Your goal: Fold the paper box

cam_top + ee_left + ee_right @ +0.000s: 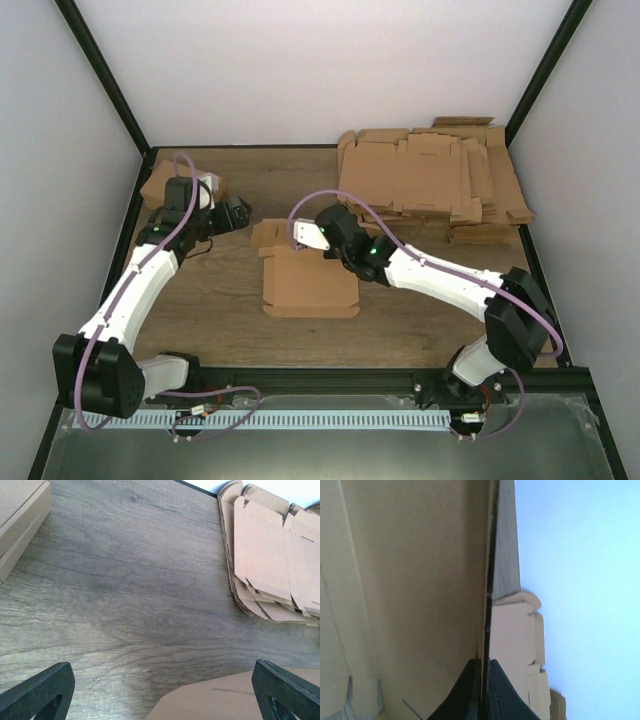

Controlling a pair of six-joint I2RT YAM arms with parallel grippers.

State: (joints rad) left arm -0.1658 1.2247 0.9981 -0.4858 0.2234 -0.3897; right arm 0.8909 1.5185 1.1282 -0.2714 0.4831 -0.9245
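My right gripper moves back over the flat near panel (310, 283) next, bending the pinched cardboard flap with it, then opens, because that flap stands upright.
The paper box (308, 283) lies partly folded in the middle of the table, its brown panels mostly flat. My right gripper (302, 243) is at its back edge, shut on a thin upright cardboard flap. The right wrist view shows the black fingers (472, 690) pinching that flap edge-on, with the box's panel (410, 580) filling the left. My left gripper (238, 212) hovers behind and left of the box, open and holding nothing. In the left wrist view its gripper (162, 685) stands wide over bare wood, with a rounded flap of the paper box (225, 700) low between the fingers.
A thick pile of flat cardboard blanks (430, 180) fills the back right and also shows as the pile (270, 555) in the left wrist view. Another brown shallow box (163, 186) sits at the back left, behind the left arm. Black frame posts border the table.
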